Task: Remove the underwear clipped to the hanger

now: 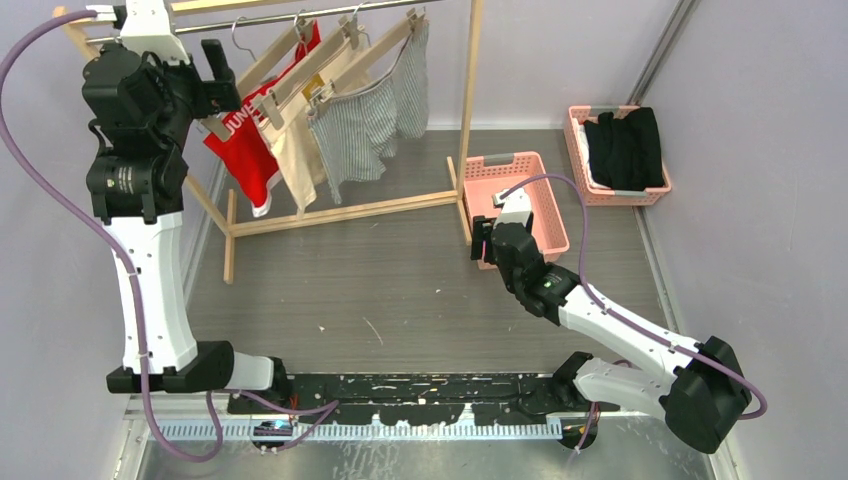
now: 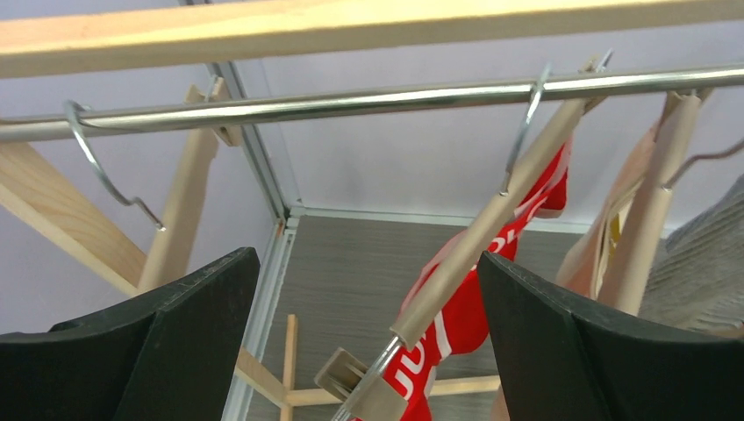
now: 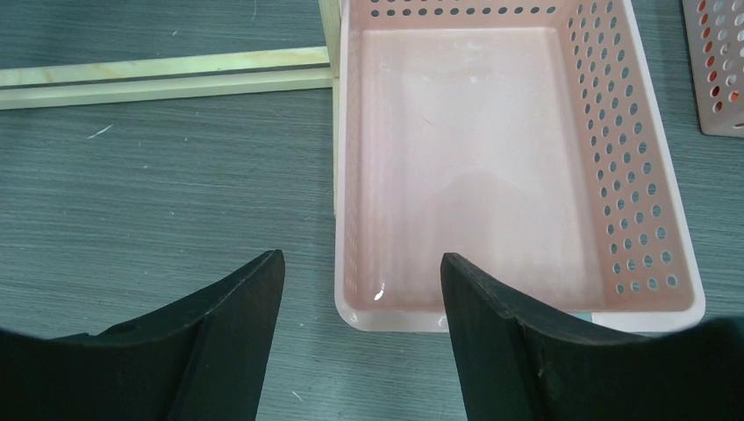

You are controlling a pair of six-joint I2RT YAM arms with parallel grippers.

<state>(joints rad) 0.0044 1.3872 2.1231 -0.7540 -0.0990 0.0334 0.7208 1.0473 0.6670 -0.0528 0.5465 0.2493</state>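
Note:
The red shorts still hang clipped, so my left gripper should lower and close on the near end of their hanger's wooden bar.
Three shorts hang clipped to wooden hangers on the metal rail (image 1: 300, 10): red shorts (image 1: 243, 150) with white lettering, cream shorts (image 1: 297, 165) and pinstriped shorts (image 1: 365, 125). My left gripper (image 1: 217, 62) is open, raised at the left end of the red shorts' hanger. In the left wrist view the gripper (image 2: 367, 257) has its jaws wide apart; the hanger bar (image 2: 491, 224), its clip (image 2: 368, 386) and the red shorts (image 2: 461, 324) show between them, untouched. My right gripper (image 1: 479, 240) is open and empty over the near corner of an empty pink basket (image 1: 545, 215); in the right wrist view the gripper (image 3: 361, 257) has nothing between its jaws.
The wooden rack's base bars (image 1: 340, 212) lie on the floor, and one (image 3: 167, 79) shows beside the empty basket (image 3: 632, 175). A second pink basket (image 1: 578, 150) at the back right holds a black garment (image 1: 625, 145). An empty hanger hook (image 2: 105, 175) hangs on the rail (image 2: 351, 103).

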